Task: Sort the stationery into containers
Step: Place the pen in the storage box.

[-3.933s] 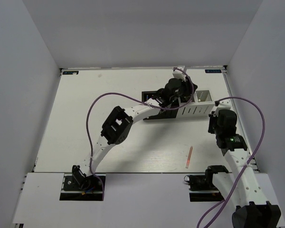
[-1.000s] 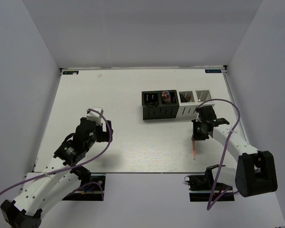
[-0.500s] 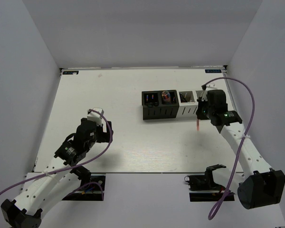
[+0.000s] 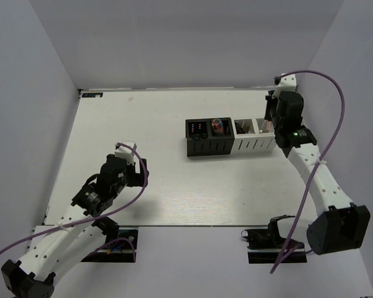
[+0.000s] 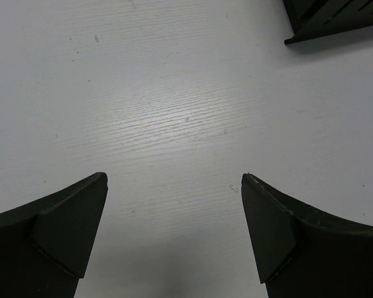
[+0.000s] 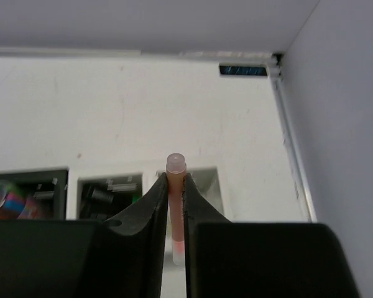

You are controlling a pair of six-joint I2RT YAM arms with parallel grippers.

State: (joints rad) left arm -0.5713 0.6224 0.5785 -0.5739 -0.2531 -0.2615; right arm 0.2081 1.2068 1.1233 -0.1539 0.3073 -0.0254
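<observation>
The robot's right gripper should next lower the salmon stick (image 6: 176, 208) into the white box compartment and release it there, since the open top of the white box compartment at the row's end (image 6: 205, 185) is below.
My right gripper (image 6: 176, 181) is shut on a thin salmon stick (image 6: 176, 208), held upright with its capped end poking out past the fingertips. In the top view this gripper (image 4: 271, 120) hangs over the right end of the containers (image 4: 206, 146), a joined row of two black and two white cups. Below the stick lies the rightmost white cup (image 6: 205, 180). The white cup beside it (image 6: 109, 194) holds dark pens, and a black cup (image 6: 25, 197) holds colourful caps. My left gripper (image 5: 174, 186) is open over bare table, far to the left (image 4: 138, 172).
The right wall (image 6: 342, 124) and the table's back right corner (image 6: 275, 62) stand close to my right gripper. A corner of the black cup (image 5: 336, 18) shows at the top right of the left wrist view. Purple cables (image 4: 323, 87) loop above both arms.
My right gripper has carried the salmon stick from the table's front right up and back, over the rightmost white cup. The left arm has moved left from the containers and opened its gripper.
</observation>
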